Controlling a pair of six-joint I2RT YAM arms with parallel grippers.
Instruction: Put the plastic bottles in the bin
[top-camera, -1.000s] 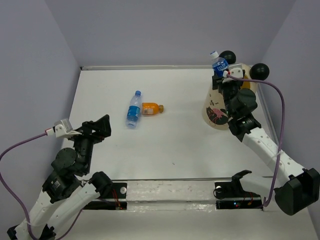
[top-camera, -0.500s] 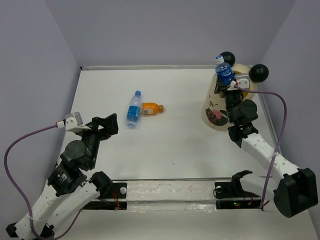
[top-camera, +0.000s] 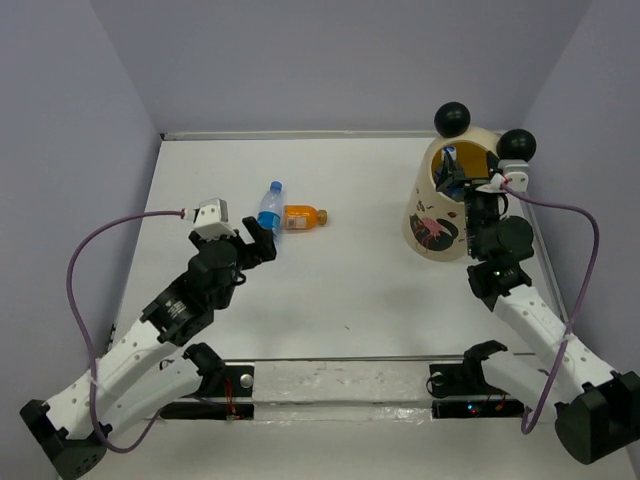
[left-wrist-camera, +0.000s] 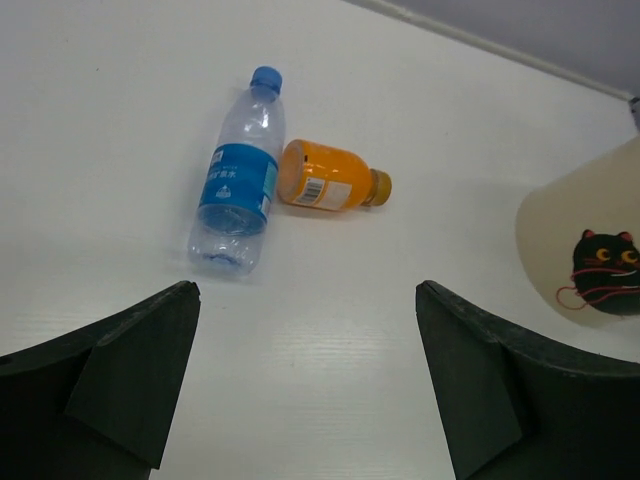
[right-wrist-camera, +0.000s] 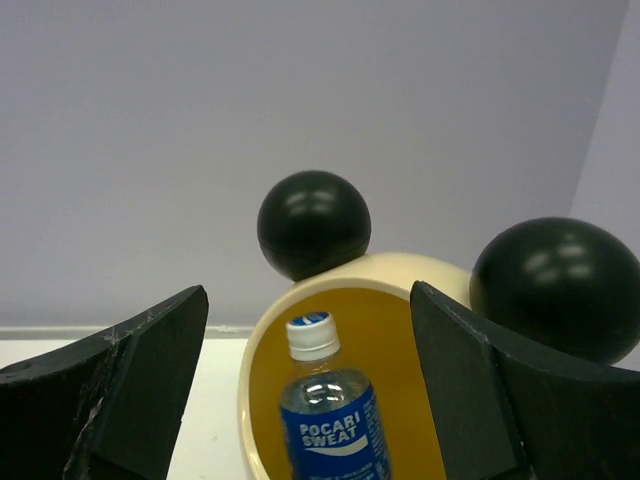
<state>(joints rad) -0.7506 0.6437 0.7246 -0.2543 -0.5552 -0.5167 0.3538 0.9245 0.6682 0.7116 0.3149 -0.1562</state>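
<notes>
My left gripper should move down and outward next, with its open fingers on both sides of the clear bottle's base, because that near end of the clear bottle is free of the orange bottle (top-camera: 303, 216).
A clear bottle with a blue label and cap (top-camera: 268, 207) lies on the table, and an orange bottle (top-camera: 303, 216) lies touching its right side. Both show in the left wrist view, the clear one (left-wrist-camera: 236, 185) and the orange one (left-wrist-camera: 328, 183). My left gripper (top-camera: 256, 245) is open and empty, just in front of them (left-wrist-camera: 305, 300). The cream bin (top-camera: 428, 215) stands at the right. My right gripper (top-camera: 463, 190) is open at its rim. A blue-label bottle (right-wrist-camera: 335, 420) stands inside the yellow bin (right-wrist-camera: 400, 275), between my open fingers (right-wrist-camera: 130, 370) and touching neither.
Two black ball ears (top-camera: 452, 118) (top-camera: 517, 145) stick up from the bin's rim. The bin's side with the cat print (left-wrist-camera: 600, 265) shows at the right of the left wrist view. Walls close the table at the back and both sides.
The right gripper lowered the blue-label bottle into the bin and opened. The left arm reached forward and right, up to the two bottles lying on the table.
</notes>
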